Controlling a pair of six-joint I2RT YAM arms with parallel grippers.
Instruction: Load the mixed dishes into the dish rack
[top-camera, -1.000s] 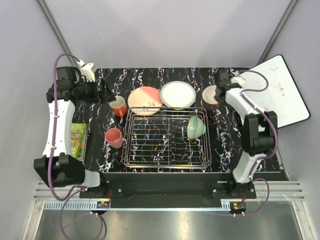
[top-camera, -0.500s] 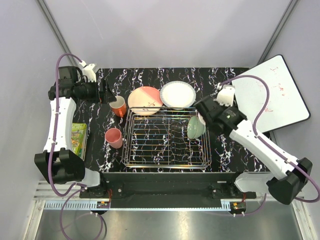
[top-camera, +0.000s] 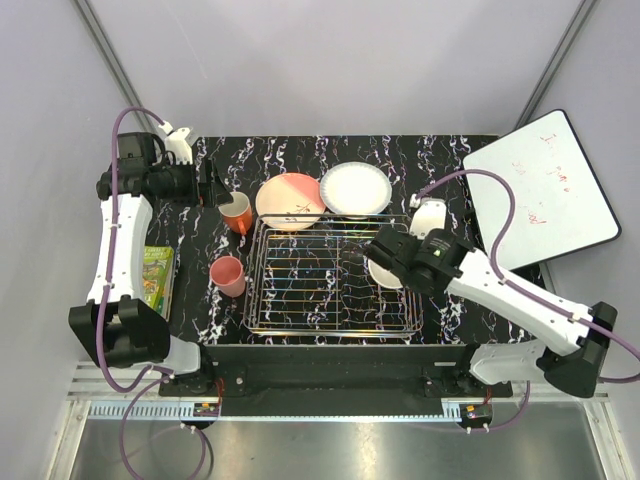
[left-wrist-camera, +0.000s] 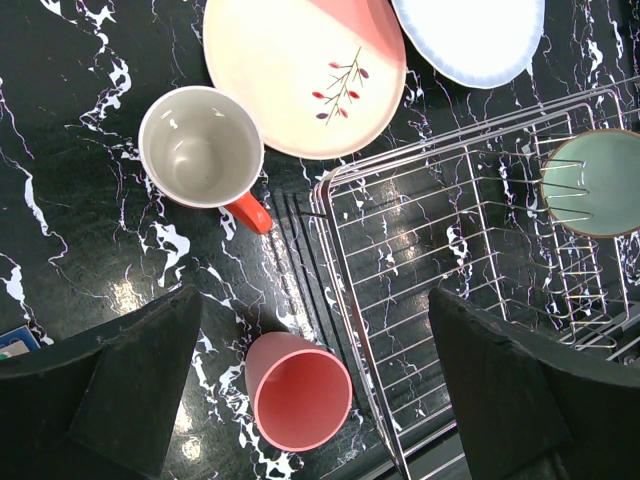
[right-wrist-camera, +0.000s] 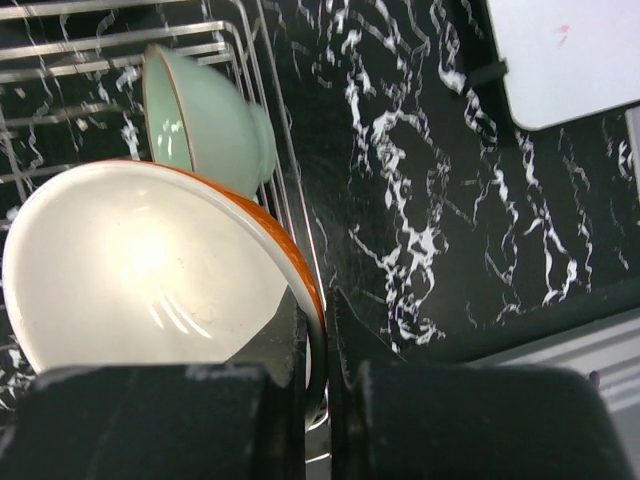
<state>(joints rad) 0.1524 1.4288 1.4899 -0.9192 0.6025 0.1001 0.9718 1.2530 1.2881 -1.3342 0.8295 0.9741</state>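
The green bowl (right-wrist-camera: 205, 120) fills the rack's end, so my right gripper should next go left in the top view, lower and release the orange bowl on the rack's bare wires.
My right gripper (top-camera: 388, 260) (right-wrist-camera: 320, 340) is shut on the rim of the orange bowl with white inside (top-camera: 382, 278) (right-wrist-camera: 140, 270). It holds the bowl over the right end of the dish rack (top-camera: 300, 290) (right-wrist-camera: 100, 40). The pale green bowl (right-wrist-camera: 205, 120) (left-wrist-camera: 592, 182) stands on edge in the rack just behind it. My left gripper (top-camera: 215, 190) (left-wrist-camera: 320, 400) is open and empty, high over the orange mug (top-camera: 237, 213) (left-wrist-camera: 200, 148) and the pink mug (top-camera: 228, 275) (left-wrist-camera: 298, 390). The pink-and-peach plate (top-camera: 290, 200) (left-wrist-camera: 300, 75) and the white plate (top-camera: 355, 188) (left-wrist-camera: 470, 35) lie behind the rack (left-wrist-camera: 450, 250).
A green book (top-camera: 155, 280) lies at the table's left edge. A whiteboard (top-camera: 540, 185) (right-wrist-camera: 570, 55) lies off the table's right back corner. The black marbled tabletop (top-camera: 450, 160) shows right of the rack.
My right arm has swung from the back right of the table to over the rack's right end, carrying the orange bowl. The left arm has barely moved.
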